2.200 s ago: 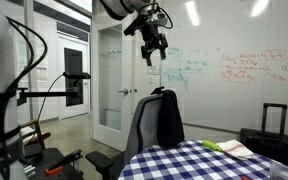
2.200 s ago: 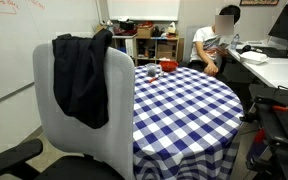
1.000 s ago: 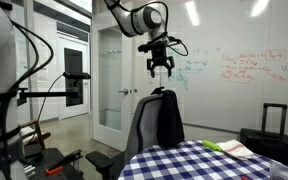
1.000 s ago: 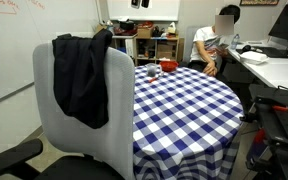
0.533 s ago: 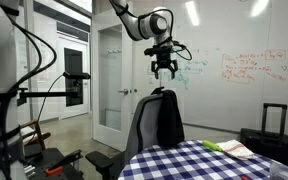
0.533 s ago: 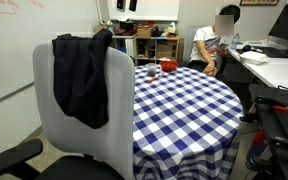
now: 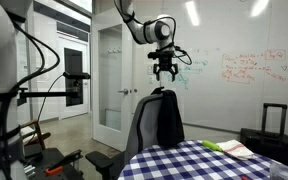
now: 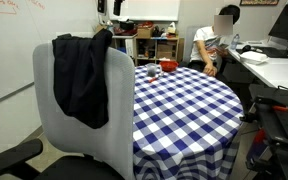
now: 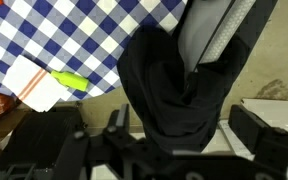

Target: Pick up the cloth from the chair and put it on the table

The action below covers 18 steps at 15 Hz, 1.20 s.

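Note:
The black cloth's raised top fold is below my open gripper and pokes above the backrest, so I should lower my fingers over it.
The black cloth (image 8: 82, 78) hangs over the top of the grey chair's backrest (image 8: 109, 125), draped down its back. It also shows in an exterior view (image 7: 170, 118) and in the wrist view (image 9: 169, 85). My gripper (image 7: 165, 75) hangs open in the air just above the chair top, apart from the cloth; in the wrist view its fingers (image 9: 169, 135) stand wide on either side of the cloth below. The table with the blue-and-white checked tablecloth (image 8: 184, 100) stands right behind the chair and shows in the wrist view (image 9: 54, 30).
A person (image 8: 212, 45) sits at the far side of the table. A red object (image 8: 168, 67) and a folded towel with a green item (image 7: 227, 148) lie on the table. A black suitcase (image 7: 272, 128) stands by the whiteboard wall. Black stands and cables (image 7: 44, 95) are nearby.
My gripper has moved sideways and down from up high to a spot just above the chair top. The cloth and chair have not moved.

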{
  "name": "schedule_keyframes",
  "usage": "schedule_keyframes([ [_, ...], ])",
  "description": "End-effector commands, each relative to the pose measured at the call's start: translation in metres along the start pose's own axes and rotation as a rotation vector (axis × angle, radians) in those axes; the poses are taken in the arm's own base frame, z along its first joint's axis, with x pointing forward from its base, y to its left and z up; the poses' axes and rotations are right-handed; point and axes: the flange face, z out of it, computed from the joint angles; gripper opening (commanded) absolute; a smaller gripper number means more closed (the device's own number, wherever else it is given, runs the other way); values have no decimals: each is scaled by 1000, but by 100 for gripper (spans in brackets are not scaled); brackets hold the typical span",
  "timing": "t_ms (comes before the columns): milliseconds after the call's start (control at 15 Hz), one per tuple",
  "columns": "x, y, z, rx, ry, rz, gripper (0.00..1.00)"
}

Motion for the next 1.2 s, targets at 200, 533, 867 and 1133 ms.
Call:
schedule_keyframes([
  [200,31,-13,30,21,-67,-17,100],
  [533,39,-24,47,30,-115,-30,97],
  [867,40,-33,56,23,-158,-36,55],
  [1133,41,-37,50,-33,-179,-32,23],
])
